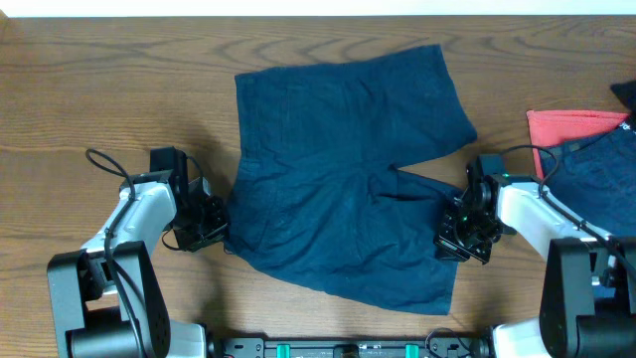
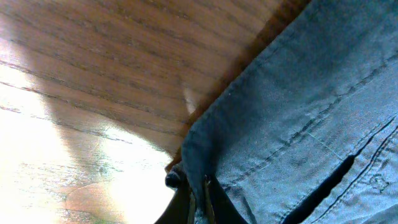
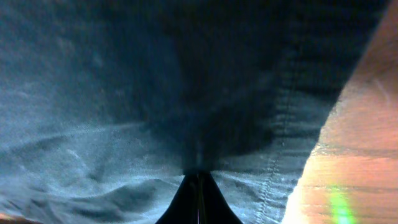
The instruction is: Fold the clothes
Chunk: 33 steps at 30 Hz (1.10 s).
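Observation:
The shorts' near edge bows loosely between both grippers. My left gripper lifts the waistband's near corner next, pulls that edge straight, then the corner will slip out of its shut fingers.
The dark navy denim shorts lie spread flat on the wooden table, waistband at the left, two legs pointing right. My left gripper is at the waistband's near left corner, shut on the fabric edge. My right gripper is at the near leg's hem, shut on the cloth. The shorts fill about the right half of the left wrist view and most of the right wrist view. The waist button is not visible.
A red garment and another blue garment lie at the table's right edge, behind my right arm. Bare wood table extends to the left and back of the shorts.

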{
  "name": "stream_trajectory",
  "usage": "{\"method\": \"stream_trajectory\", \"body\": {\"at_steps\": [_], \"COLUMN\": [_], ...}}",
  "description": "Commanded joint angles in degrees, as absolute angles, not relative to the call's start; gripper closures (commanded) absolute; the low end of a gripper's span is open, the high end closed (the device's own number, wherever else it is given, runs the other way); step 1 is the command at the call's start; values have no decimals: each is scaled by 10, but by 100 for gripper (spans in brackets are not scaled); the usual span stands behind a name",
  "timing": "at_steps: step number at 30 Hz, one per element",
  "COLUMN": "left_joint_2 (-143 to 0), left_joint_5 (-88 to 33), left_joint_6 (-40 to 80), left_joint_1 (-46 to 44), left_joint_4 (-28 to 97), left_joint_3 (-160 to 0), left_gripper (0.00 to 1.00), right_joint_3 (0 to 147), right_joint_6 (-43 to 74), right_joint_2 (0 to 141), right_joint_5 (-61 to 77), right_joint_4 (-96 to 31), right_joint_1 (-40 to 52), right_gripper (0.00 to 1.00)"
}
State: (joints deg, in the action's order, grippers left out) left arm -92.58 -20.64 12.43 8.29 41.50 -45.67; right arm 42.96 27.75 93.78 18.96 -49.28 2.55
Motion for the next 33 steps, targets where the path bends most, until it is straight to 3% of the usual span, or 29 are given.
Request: {"method": "stream_trajectory", "body": {"at_steps": [1,10,14,16,19,21,27,33], "left_joint_2": [-931,-931,-931,-931,-931,-931,-931,-931], "left_joint_5": [-214,-222,-249,-260,-264,-264,-264,-264], "left_joint_6": [126,128,128,128,128,128,128,128], "left_joint_1": [83,83,83,83,83,83,83,83], "left_joint_4": [415,394,371,361,355,356,356,355], "left_joint_3": [-466,-466,-466,-466,-466,-466,-466,-466], "left_gripper": [94,94,94,94,94,94,94,93], "right_joint_3": [397,394,422,444,484,514,522,434], "right_joint_6": [340,417,422,399,309,255,196,221], "right_joint_2": [940,940,940,940,940,940,940,940], "right_joint_5": [167,98,96,109,155,169,167,166], "right_joint_4": [-436,-246,-217,-234,-302,-382,-560,-580], "right_joint_1": [30,21,-4,-22,-46,-63,-77,-69], "right_gripper": [99,99,99,95,70,63,57,60]}}
